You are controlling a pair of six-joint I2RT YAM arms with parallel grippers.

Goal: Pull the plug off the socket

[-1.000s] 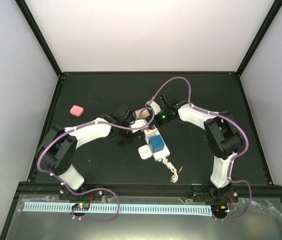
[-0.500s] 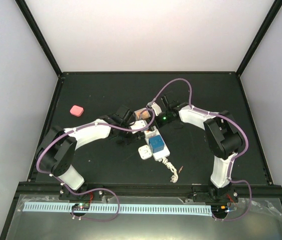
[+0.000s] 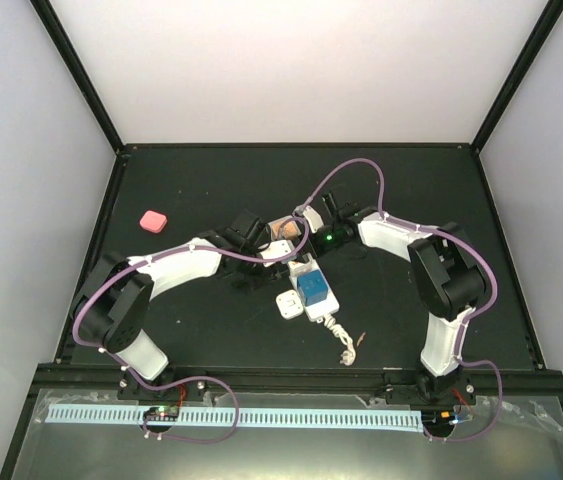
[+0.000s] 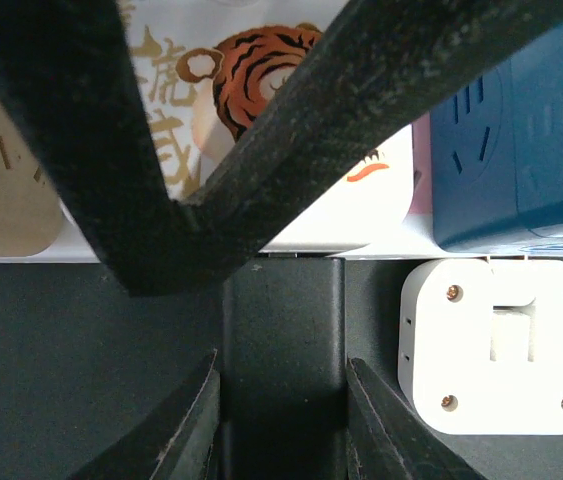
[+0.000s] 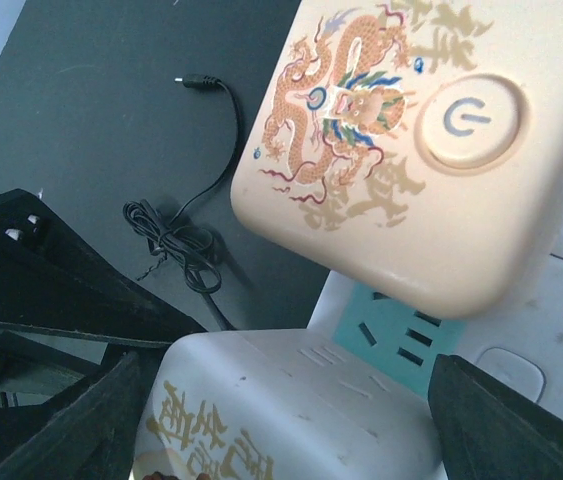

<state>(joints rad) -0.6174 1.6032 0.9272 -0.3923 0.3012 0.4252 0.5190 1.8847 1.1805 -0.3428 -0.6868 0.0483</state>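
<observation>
I will swing my left gripper left in the top view to the bare tabletop by the pink block, then lower it and release the black block (image 4: 283,310).
The white socket strip (image 3: 326,306) lies mid-table, with a teal outlet face (image 5: 401,335) showing. A white plug with a tiger print (image 3: 279,248) sits in it next to a beige dragon-print plug (image 5: 391,170). My right gripper (image 3: 299,232) reaches over that end. Its fingers (image 5: 131,400) press both sides of the white plug (image 5: 291,420). My left gripper (image 3: 266,245) stands beside the strip's edge (image 4: 21,250). In its wrist view the left gripper (image 4: 283,355) has narrow jaws closed on a black block (image 4: 283,310). A black frame crosses the tiger plug (image 4: 351,210).
A blue adapter (image 3: 312,288) sits on the strip, and a white cube adapter (image 3: 288,304) lies beside it. The strip's bundled cord (image 3: 343,345) trails toward me. A black cable (image 5: 176,240) is coiled left of the strip. A pink block (image 3: 152,220) lies far left.
My right wrist has drifted slightly right and back. The left arm, the strip and the plugs look unmoved.
</observation>
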